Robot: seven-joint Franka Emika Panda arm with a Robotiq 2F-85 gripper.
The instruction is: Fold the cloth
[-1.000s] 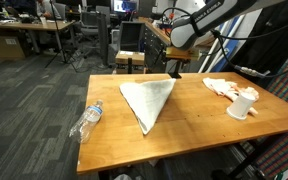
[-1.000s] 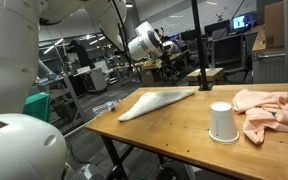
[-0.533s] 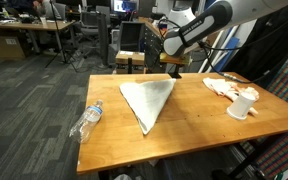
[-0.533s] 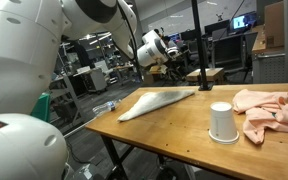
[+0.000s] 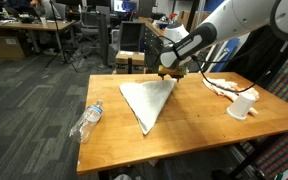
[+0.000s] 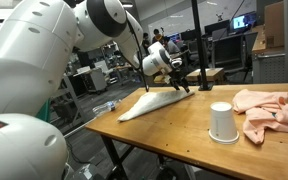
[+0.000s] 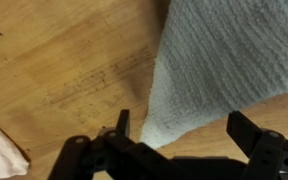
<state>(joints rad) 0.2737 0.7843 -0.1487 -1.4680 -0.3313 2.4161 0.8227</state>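
I don't yet have my gripper's open fingers lined up over the cloth's far corner (image 5: 173, 80) (image 7: 170, 126), so I should next move back toward my base and down onto that corner and close there.
A grey cloth (image 5: 147, 100) lies folded in a triangle on the wooden table (image 5: 184, 135); it also shows in an exterior view (image 6: 154, 101). My gripper (image 5: 168, 74) hangs just above the cloth's far corner, also seen in an exterior view (image 6: 182, 84). In the wrist view the gripper (image 7: 182, 128) is open, its two dark fingers either side of the cloth's corner (image 7: 174, 122), with the cloth (image 7: 224, 60) filling the upper right.
A clear plastic bottle (image 5: 87, 120) lies at the table's edge. An upturned white cup (image 6: 221, 122) and a crumpled pink cloth (image 6: 269, 108) sit on the other end, also in an exterior view (image 5: 224, 87). Office desks and chairs stand behind.
My arm has come down and moved toward the cloth's far corner. The cloth, bottle and cup have not moved.
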